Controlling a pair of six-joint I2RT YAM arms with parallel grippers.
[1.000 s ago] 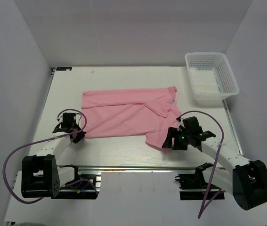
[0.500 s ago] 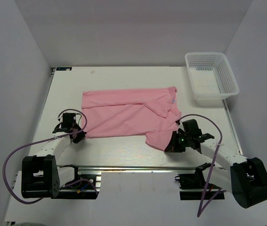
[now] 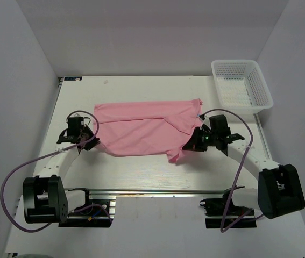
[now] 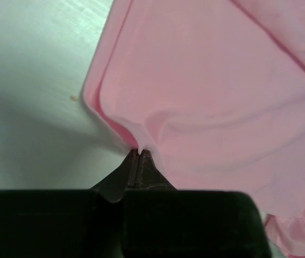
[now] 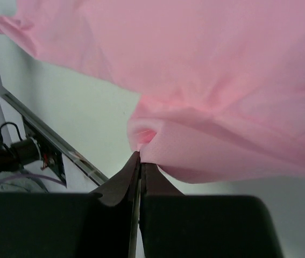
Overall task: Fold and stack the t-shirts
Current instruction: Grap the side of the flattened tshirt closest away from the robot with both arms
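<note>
The near part of the shirt is still unfolded, so next my left gripper needs to carry the pinched near corner outward over the shirt and onto the far folded piece [image 3: 106, 112].
One light-pink t-shirt [image 3: 141, 126] lies half-folded across the middle of the white table, its near edge raised off the surface. My left gripper [image 3: 89, 137] is shut on the shirt's near-left corner; the left wrist view shows the cloth [image 4: 211, 102] pinched at the fingertips [image 4: 139, 152]. My right gripper [image 3: 191, 145] is shut on the shirt's near-right part, where a sleeve hangs down; in the right wrist view the fabric [image 5: 222, 97] bunches into the closed fingertips [image 5: 140, 156].
A white mesh basket [image 3: 242, 87] stands at the back right corner of the table. White walls enclose the table on the left, back and right. An aluminium rail [image 3: 157, 191] runs along the near edge by the arm bases.
The right gripper shut on the shirt's near-right edge and lifted it back and up. The left gripper, shut throughout, also rose and moved away from the near edge with its corner.
</note>
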